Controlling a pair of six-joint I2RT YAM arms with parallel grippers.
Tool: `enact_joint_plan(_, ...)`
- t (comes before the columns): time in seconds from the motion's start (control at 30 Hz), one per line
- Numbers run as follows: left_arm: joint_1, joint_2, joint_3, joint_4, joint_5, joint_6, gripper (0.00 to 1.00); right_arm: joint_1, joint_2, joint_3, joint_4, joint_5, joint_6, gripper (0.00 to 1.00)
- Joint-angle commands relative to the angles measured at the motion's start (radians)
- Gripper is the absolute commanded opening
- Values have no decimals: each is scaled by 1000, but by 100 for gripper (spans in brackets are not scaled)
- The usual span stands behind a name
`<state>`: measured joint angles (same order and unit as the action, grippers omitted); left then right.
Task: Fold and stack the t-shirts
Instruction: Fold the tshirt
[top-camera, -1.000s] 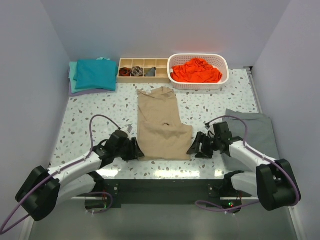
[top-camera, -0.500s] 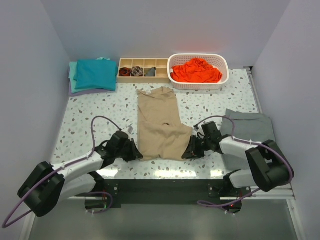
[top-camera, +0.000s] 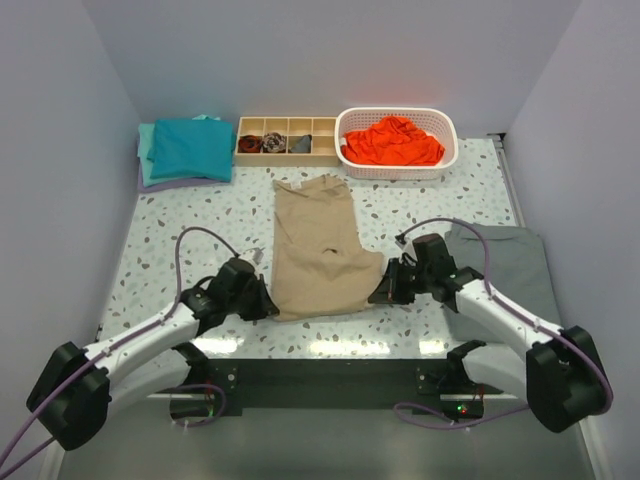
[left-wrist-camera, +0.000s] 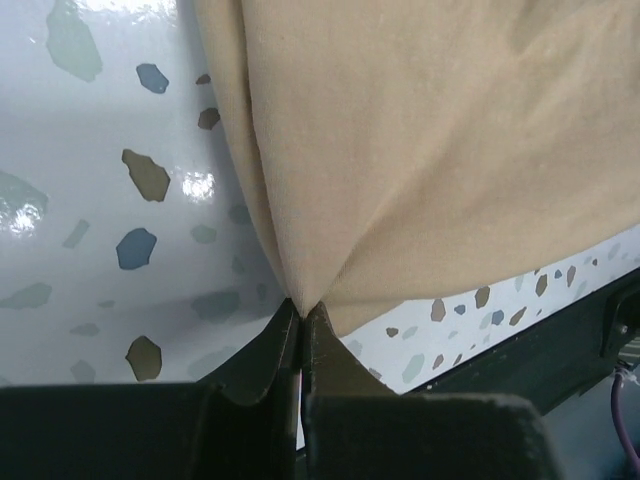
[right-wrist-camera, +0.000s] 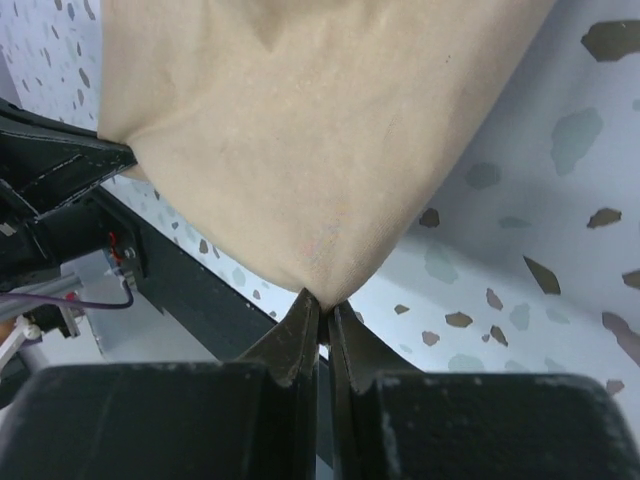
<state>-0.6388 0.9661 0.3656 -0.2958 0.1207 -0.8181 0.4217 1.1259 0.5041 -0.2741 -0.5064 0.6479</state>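
Note:
The t-shirt's collar end (top-camera: 288, 188) is outward of my left gripper. My left gripper should next take the t-shirt's pinched edge up and outward, then bring it down and let go of it by that collar end.
A tan-khaki t-shirt (top-camera: 320, 245) lies folded lengthwise in the middle of the table, collar end far. My left gripper (top-camera: 268, 306) is shut on its near left corner, the cloth (left-wrist-camera: 420, 150) pinched between the fingertips (left-wrist-camera: 303, 312) and pulled up off the table. My right gripper (top-camera: 380, 292) is shut on the near right corner, the fabric (right-wrist-camera: 300, 130) bunched at its tips (right-wrist-camera: 325, 300). Folded teal t-shirts (top-camera: 188, 148) are stacked at the far left. An orange-red t-shirt (top-camera: 394, 140) lies crumpled in a basket.
A white basket (top-camera: 448, 150) stands at the back right. A wooden divided tray (top-camera: 287, 140) with small dark rolled socks sits beside it. A flat dark grey cloth (top-camera: 510, 265) lies at the right edge under my right arm. A black bar (top-camera: 330, 385) runs along the near edge.
Both grippers have closed on the tan shirt's near corners. The right gripper moved left to the shirt's edge and both corners now lift slightly off the table.

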Motion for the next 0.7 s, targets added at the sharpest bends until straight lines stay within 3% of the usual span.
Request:
enact_joint_plan(0.0,-22,-67,12,-83,13,-12,0,12,-96,4,-143,42,-7,1)
enact_joint_plan(0.17,-73,-144,9,-156,22,-82,0,46,-190,-1,-236,48,1,1)
enact_joint_plan(0.33,-81,-198,108,-255,-42,-78,0,52,-244,83,-283,55,-30,4)
enact_joint_plan(0.67,-79,66,341,-183,-212,22,0,51,15,382,-228,200,-160,5)
